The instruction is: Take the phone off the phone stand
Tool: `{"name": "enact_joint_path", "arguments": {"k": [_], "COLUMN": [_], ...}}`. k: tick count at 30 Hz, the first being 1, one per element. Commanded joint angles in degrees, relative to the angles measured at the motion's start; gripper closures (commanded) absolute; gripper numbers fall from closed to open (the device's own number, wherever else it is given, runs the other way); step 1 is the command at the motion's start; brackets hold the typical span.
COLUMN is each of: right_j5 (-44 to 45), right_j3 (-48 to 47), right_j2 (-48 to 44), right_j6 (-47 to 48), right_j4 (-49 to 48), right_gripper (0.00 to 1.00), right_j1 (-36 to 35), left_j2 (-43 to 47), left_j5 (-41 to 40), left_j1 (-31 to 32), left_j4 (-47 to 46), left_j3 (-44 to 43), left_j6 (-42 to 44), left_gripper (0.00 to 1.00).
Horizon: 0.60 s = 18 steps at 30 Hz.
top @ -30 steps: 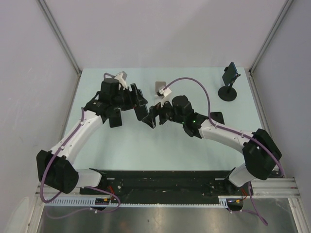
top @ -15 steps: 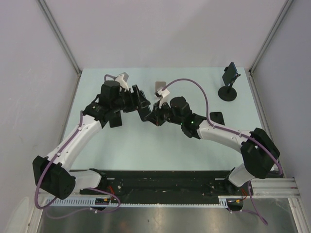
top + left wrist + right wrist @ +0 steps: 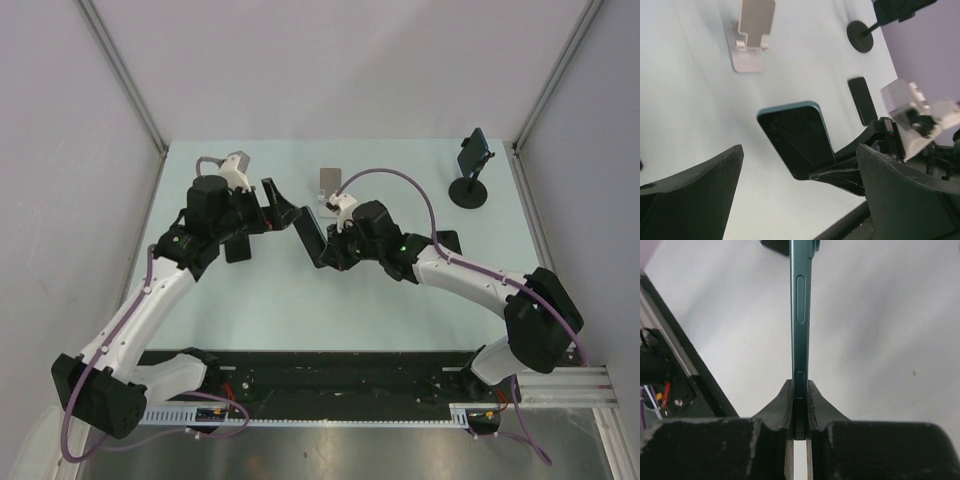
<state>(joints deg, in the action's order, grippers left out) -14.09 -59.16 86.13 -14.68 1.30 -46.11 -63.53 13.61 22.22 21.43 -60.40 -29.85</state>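
My right gripper will next move across, lower the phone [image 3: 312, 236] and let go of it, because clear tabletop by the black slab is below, to the gripper's right in the top view.
The phone [image 3: 312, 236], dark with a teal edge, hangs above the table, off the pale folding phone stand [image 3: 328, 182]. My right gripper [image 3: 330, 250] is shut on the phone's lower end. Edge-on in the right wrist view, the phone [image 3: 801, 305] rises from between the pressed fingers of the right gripper [image 3: 800, 390]. My left gripper [image 3: 265, 222] stands wide open just left of the phone. Its wrist view shows the phone [image 3: 797, 137] beyond the spread fingers of the left gripper [image 3: 800, 195], and the empty stand [image 3: 752, 35] behind.
A black round-base stand [image 3: 470, 180] carrying a dark device stands at the back right, near the wall. A flat black slab [image 3: 446, 241] lies on the table beside the right arm. The enclosure's walls border the table on three sides.
My right gripper has shut on the phone. My left gripper has opened wide, let go of it and drawn back a little to the left.
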Motion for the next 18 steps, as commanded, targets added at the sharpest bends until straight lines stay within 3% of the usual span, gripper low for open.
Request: {"name": "enact_joint_path", "arguments": {"k": [1,10,18], "right_j5": [-1.5,-3.0,-4.5], "right_j3": [-0.7,7.0,7.2], "right_j2": [-2.7,-6.5,-3.2], "right_j6": [1.8,2.0,5.3], "right_j4": [9.7,20.9,27.2], "right_gripper": [1.00,1.00,1.00], "right_j1": [2.1,16.6,29.8], "left_j2": [3.4,6.3,6.7], "left_j5": [-1.5,-10.2,-34.0], "left_j1": [-1.9,-2.6,-2.8], "left_j4": [-2.5,0.0,1.5], "left_j3": [1.6,5.6,8.9], "left_j6": [5.1,14.7,19.7], "left_gripper": [0.00,0.00,0.00]}}
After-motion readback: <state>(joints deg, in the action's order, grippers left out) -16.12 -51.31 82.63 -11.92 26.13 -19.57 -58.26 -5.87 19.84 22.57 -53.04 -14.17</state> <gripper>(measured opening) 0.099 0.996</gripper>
